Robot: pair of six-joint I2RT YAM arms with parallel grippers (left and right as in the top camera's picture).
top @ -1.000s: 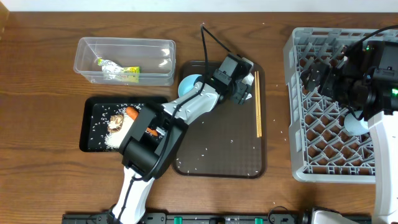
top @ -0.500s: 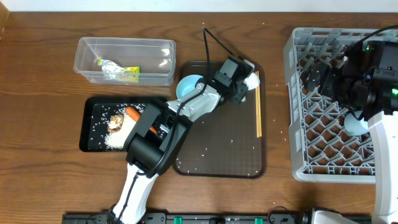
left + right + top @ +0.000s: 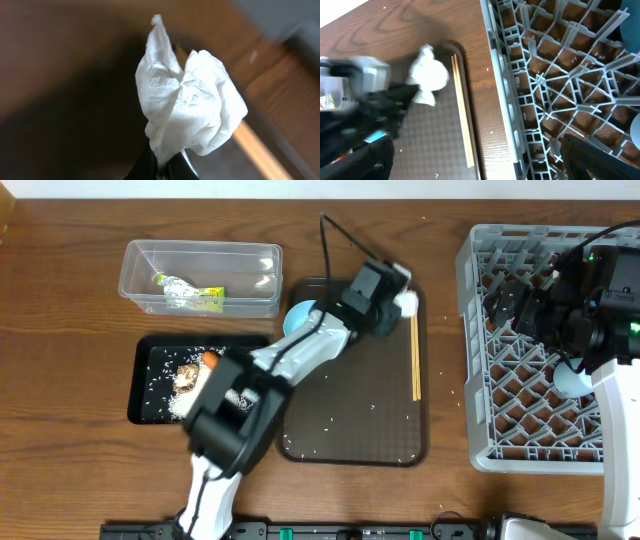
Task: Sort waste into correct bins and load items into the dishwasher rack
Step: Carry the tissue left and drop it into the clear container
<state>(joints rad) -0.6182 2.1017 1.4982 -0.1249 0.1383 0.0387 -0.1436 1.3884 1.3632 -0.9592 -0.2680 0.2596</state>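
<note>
My left gripper should carry the paper left in the overhead view, over the clear tub, and release it, as the tub's snack wrapper shows it takes waste.
My left gripper is shut on the crumpled white paper over the far right corner of the brown tray. In the left wrist view the paper bulges above the dark fingertips that pinch its lower end. The pair of chopsticks lies along the tray's right edge, just below the paper. My right gripper hangs open over the left part of the dishwasher rack, holding nothing. The clear tub holds the snack wrapper. Rice, the brown lump and the carrot lie in the black tray.
A light-blue round dish sits at the brown tray's far left, partly under my left arm. Another pale blue piece shows in the rack below my right arm. Rice grains are scattered on the brown tray and the table.
My left gripper has shut on the white paper and risen slightly with it. The right arm has not moved.
</note>
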